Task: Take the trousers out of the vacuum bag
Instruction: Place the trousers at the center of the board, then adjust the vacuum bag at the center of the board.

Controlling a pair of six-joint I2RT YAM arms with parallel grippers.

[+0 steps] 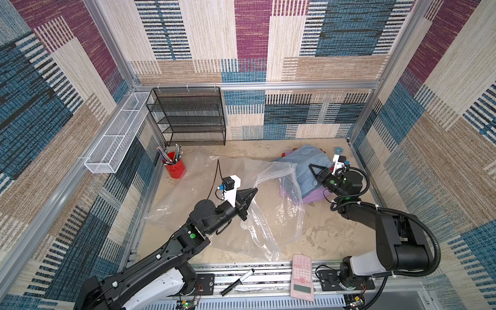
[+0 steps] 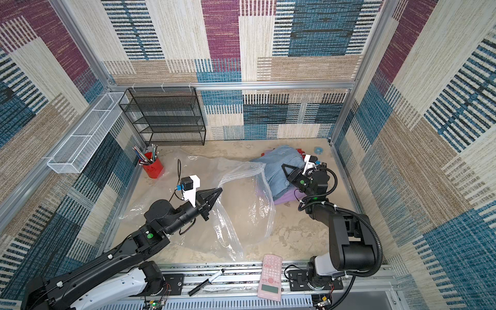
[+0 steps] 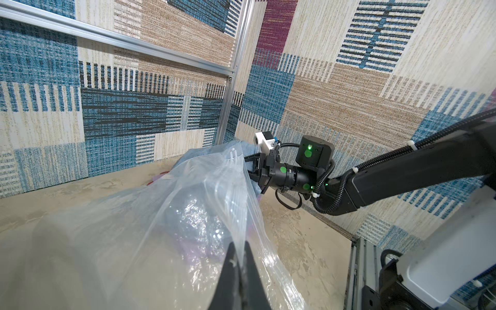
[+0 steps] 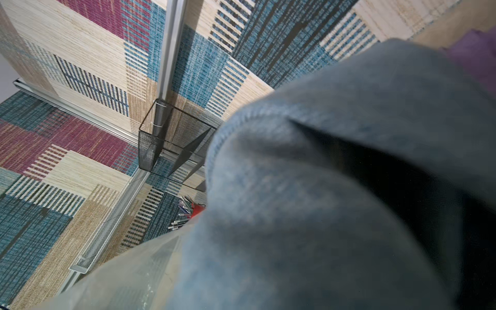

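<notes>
The denim is already over the lilac trousers point(image 1: 314, 196) point(image 4: 476, 58), so my right gripper will next lower a little and open to release the denim there.
The clear vacuum bag point(image 1: 271, 214) point(image 2: 241, 217) lies crumpled across the middle of the floor, its white valve point(image 1: 244, 226) near my left arm. My left gripper point(image 1: 254, 190) point(image 3: 239, 247) is shut on a fold of the bag's plastic and holds it raised. The trousers are stacked at the back right: light-blue denim point(image 1: 308, 163) point(image 4: 322, 188) on top, lilac point(image 1: 316, 198) beneath, a red edge point(image 1: 284, 155) showing behind. The bag's open edge overlaps their left side. My right gripper point(image 1: 311, 167) point(image 2: 284, 167) is shut on the denim, which hides its jaws in the right wrist view.
A red cup of pens point(image 1: 175, 168) stands at the back left, in front of a black mesh rack point(image 1: 188, 118). A white wire basket point(image 1: 118, 134) hangs on the left wall. A pink calculator point(image 1: 302, 277) and a black marker point(image 1: 237, 281) lie on the front rail.
</notes>
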